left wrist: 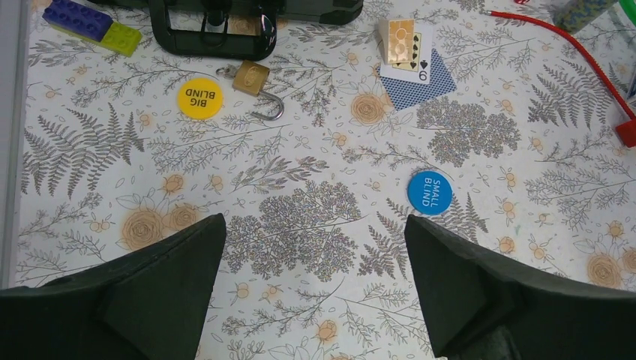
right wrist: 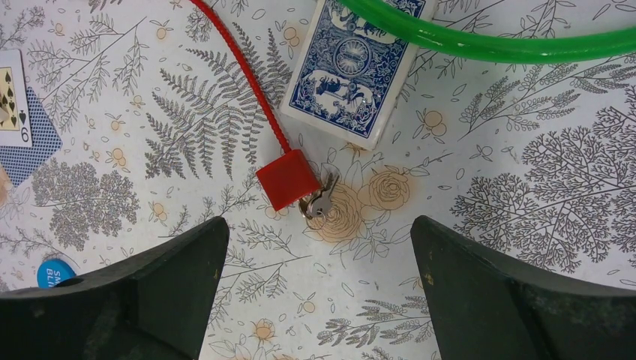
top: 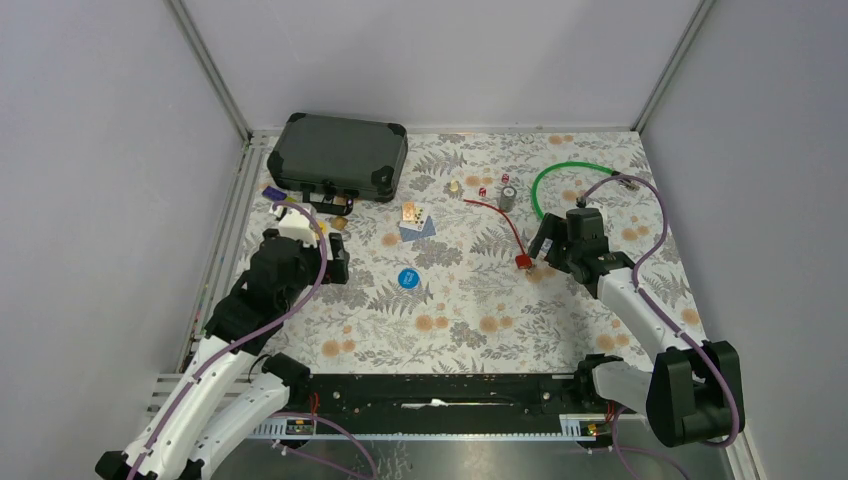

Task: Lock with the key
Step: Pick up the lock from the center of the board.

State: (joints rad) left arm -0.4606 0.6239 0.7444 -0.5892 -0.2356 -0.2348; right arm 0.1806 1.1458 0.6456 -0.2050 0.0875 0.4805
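The block lies below my right gripper and to its left in the top view. Next I should move my right gripper down and across onto the red block (top: pixel 523 262) (right wrist: pixel 287 178).
A brass padlock (left wrist: pixel 251 77) with its shackle swung open lies below the dark case's handle in the left wrist view. A small silver key (right wrist: pixel 320 202) on a ring lies against a red block (right wrist: pixel 287 178) at the end of a red cable (top: pixel 500 220). My right gripper (right wrist: pixel 319 225) is open just above and short of the key, holding nothing; in the top view it (top: pixel 545 245) sits right beside the red block (top: pixel 523 262). My left gripper (left wrist: pixel 311 225) is open and empty, hovering over the mat well below the padlock.
A dark case (top: pixel 340 155) stands at the back left. A green cable loop (top: pixel 560 175) and a blue card deck (right wrist: pixel 349 75) lie behind the key. Playing cards (left wrist: pixel 412 56), a blue chip (left wrist: pixel 430 193), a yellow chip (left wrist: pixel 199 98) and toy bricks (left wrist: pixel 90 26) lie about.
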